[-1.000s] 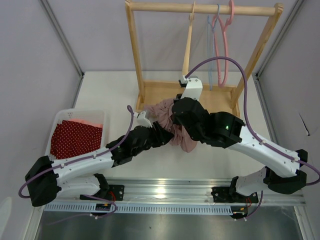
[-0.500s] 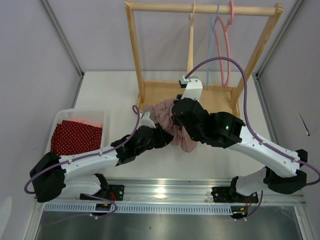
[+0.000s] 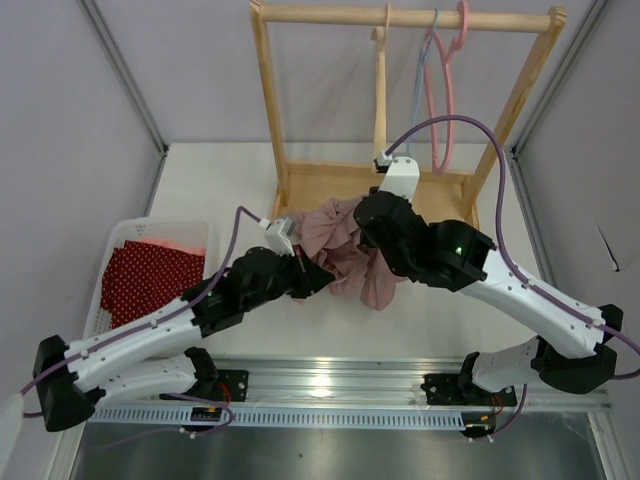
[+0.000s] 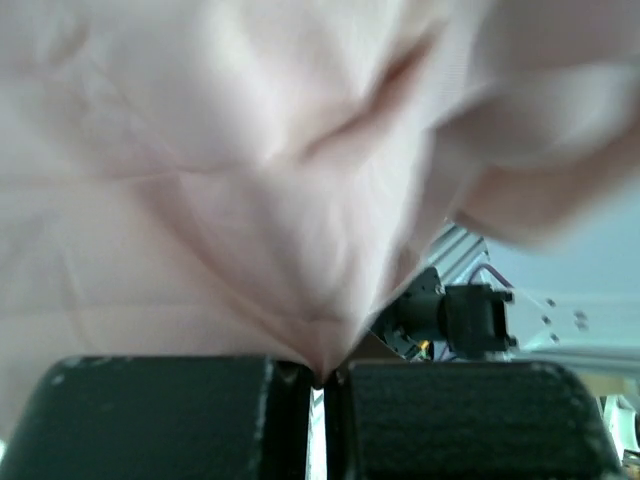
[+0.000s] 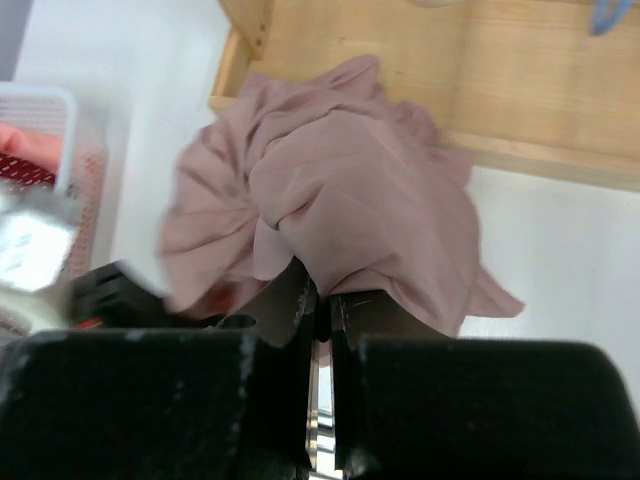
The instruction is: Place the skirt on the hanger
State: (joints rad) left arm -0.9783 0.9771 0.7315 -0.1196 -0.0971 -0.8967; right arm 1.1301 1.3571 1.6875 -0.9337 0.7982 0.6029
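The right gripper lowers away from the basket next and releases the skirt's top, as bare tabletop lies below it and to its right in the top view.
The dusty-pink skirt [image 3: 338, 243] hangs bunched between both arms just in front of the wooden rack. My left gripper [image 3: 312, 280] is at its lower left edge. In the left wrist view the gripper [image 4: 318, 375] is shut on a pinched fold of the skirt [image 4: 250, 180]. My right gripper [image 5: 318, 297] is shut on the top of the skirt [image 5: 340, 190]; in the top view its fingers are hidden under its own wrist. A wooden hanger [image 3: 380, 90], a blue hanger [image 3: 420, 95] and a pink hanger [image 3: 448, 95] hang from the rack's top rail.
The wooden rack's base [image 3: 445, 195] lies right behind the skirt, with its slanted posts on either side. A white basket [image 3: 165, 226] at the left holds a red dotted cloth [image 3: 150, 278]. The arms' mounting rail runs along the near edge.
My left gripper has closed on the skirt's edge and its arm has drawn back to the left. The right arm has shifted a little right, spreading the skirt.
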